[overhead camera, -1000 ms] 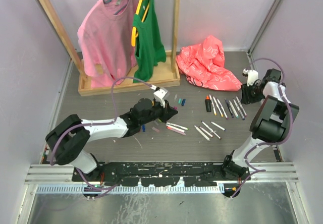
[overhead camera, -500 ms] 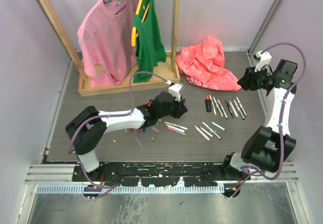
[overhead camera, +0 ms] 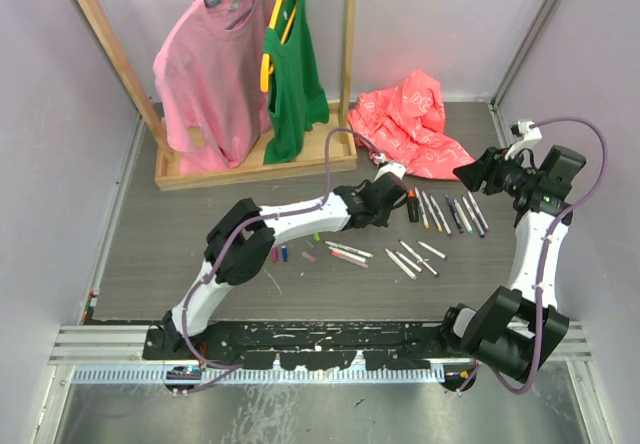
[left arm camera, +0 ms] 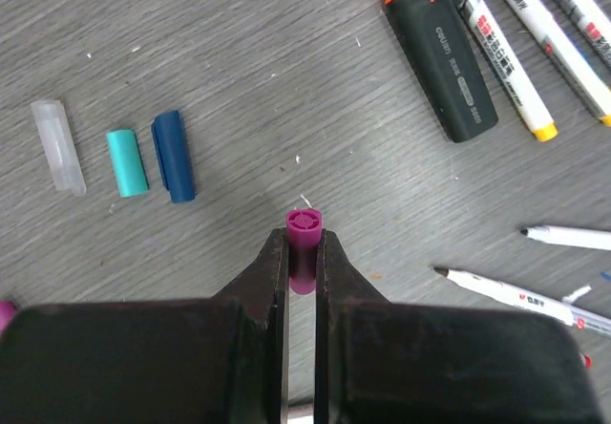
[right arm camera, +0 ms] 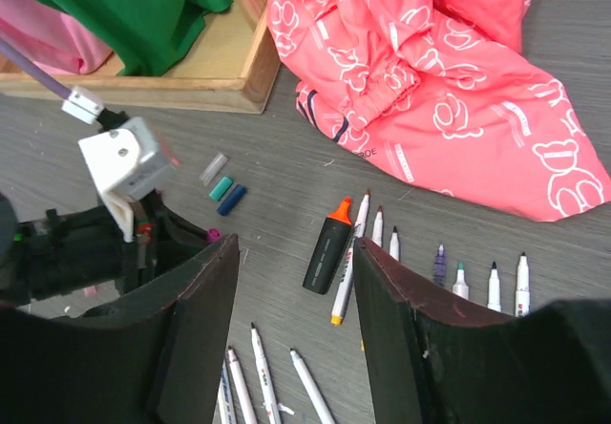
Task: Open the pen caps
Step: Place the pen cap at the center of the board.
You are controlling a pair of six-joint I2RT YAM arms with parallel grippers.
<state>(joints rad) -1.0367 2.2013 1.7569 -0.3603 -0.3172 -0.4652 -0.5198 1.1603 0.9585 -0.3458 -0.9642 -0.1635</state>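
The robot's left gripper will next lower the purple cap outward beside the blue cap, where the clear, teal and blue caps are in a row.
My left gripper [left arm camera: 304, 241] is shut on a small purple pen cap [left arm camera: 305, 222], held just above the table. To its left lie a teal cap [left arm camera: 126, 161], a blue cap [left arm camera: 173, 155] and a clear cap [left arm camera: 57, 145]. A black highlighter with an orange cap [left arm camera: 444, 71] lies ahead on the right, beside white pens [left arm camera: 511, 61]. In the top view the left gripper [overhead camera: 392, 207] reaches next to the highlighter [overhead camera: 412, 205]. My right gripper [right arm camera: 296, 262] hangs open and empty, high over the pen row [overhead camera: 455, 212]; the top view shows the right gripper [overhead camera: 474, 172] there.
A wooden rack [overhead camera: 255, 169] with a pink shirt [overhead camera: 205, 79] and a green top [overhead camera: 292, 74] stands at the back left. A red-pink jacket [overhead camera: 415, 124] lies at the back right. Uncapped pens [overhead camera: 410, 256] and loose caps [overhead camera: 285, 254] are scattered mid-table.
The left arm has stretched rightward across the table toward the highlighter, still shut. The right arm has swung up and toward the pens, and its jaws have spread wider.
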